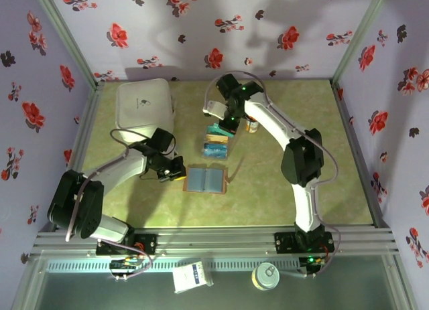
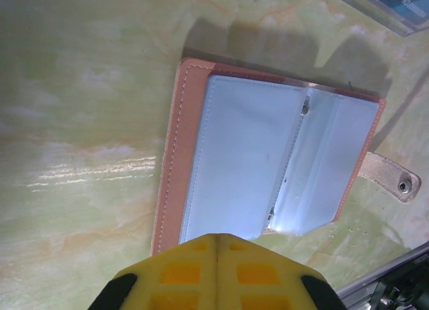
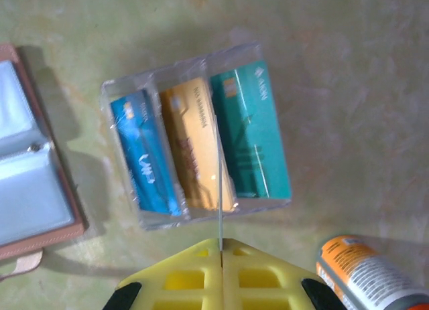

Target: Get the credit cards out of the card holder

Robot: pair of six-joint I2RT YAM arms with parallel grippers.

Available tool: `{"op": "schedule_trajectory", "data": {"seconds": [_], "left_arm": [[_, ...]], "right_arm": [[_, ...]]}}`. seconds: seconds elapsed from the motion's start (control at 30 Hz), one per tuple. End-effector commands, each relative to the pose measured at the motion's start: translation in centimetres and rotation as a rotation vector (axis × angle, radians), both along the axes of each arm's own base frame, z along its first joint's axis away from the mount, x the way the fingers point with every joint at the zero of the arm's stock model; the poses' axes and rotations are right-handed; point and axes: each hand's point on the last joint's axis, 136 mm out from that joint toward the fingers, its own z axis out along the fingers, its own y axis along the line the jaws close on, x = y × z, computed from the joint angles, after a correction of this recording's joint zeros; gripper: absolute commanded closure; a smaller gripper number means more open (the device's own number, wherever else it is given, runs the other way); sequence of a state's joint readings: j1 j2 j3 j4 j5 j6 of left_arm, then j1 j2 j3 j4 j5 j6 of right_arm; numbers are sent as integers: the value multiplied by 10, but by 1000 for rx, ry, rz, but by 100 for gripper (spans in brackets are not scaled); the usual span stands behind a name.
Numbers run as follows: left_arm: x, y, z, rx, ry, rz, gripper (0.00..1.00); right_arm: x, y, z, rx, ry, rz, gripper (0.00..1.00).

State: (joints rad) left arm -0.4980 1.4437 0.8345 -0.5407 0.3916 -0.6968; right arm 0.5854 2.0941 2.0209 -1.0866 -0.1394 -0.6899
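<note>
My right gripper will lower the thin card, hanging above the tray, over the teal card in the clear tray [image 3: 194, 216] and open.
The brown card holder [image 1: 205, 179] lies open on the table, its blue-grey inner panels [image 2: 268, 163] facing up and holding no visible card. My left gripper [image 2: 216, 236] is shut with nothing seen between its fingers, its tip at the holder's near edge [image 1: 177, 171]. My right gripper [image 3: 220, 242] is shut on a thin card [image 3: 219, 189] seen edge-on, held above the clear tray [image 3: 194, 216]. In the tray lie a blue card [image 3: 144, 156], a yellow card [image 3: 194, 149] and a teal card [image 3: 251, 132]. The holder's edge [image 3: 27, 183] shows left of the tray.
A large white box [image 1: 144, 106] stands at the back left. An orange bottle [image 3: 369, 273] stands just right of the tray, close to my right gripper [image 1: 228, 122]. The holder's snap strap [image 2: 392, 179] sticks out on its right side. Flowered walls close in the table.
</note>
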Motion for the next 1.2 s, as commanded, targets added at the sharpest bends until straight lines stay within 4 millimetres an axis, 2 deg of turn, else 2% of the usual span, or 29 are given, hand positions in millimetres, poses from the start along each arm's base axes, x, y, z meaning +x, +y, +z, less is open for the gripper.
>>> {"op": "schedule_trajectory", "data": {"seconds": [0.0,0.23,0.6,0.77,1.03,1.17], "left_arm": [[-4,7,1,18,7,15,98],[-4,9,1,25,7,20,98],[-4,10,0,33,16,23,97],[-4,11,-3,36,21,24,98],[2,11,0,32,-6,15,97],[13,19,3,58,-42,23,95]], "right_arm": [[4,4,2,12,31,57,100],[26,10,-1,31,24,71,100],[31,18,-28,50,75,78,100],[35,16,-41,30,85,54,89],[38,11,-19,52,45,8,83],[41,1,-6,79,8,-58,80]]}}
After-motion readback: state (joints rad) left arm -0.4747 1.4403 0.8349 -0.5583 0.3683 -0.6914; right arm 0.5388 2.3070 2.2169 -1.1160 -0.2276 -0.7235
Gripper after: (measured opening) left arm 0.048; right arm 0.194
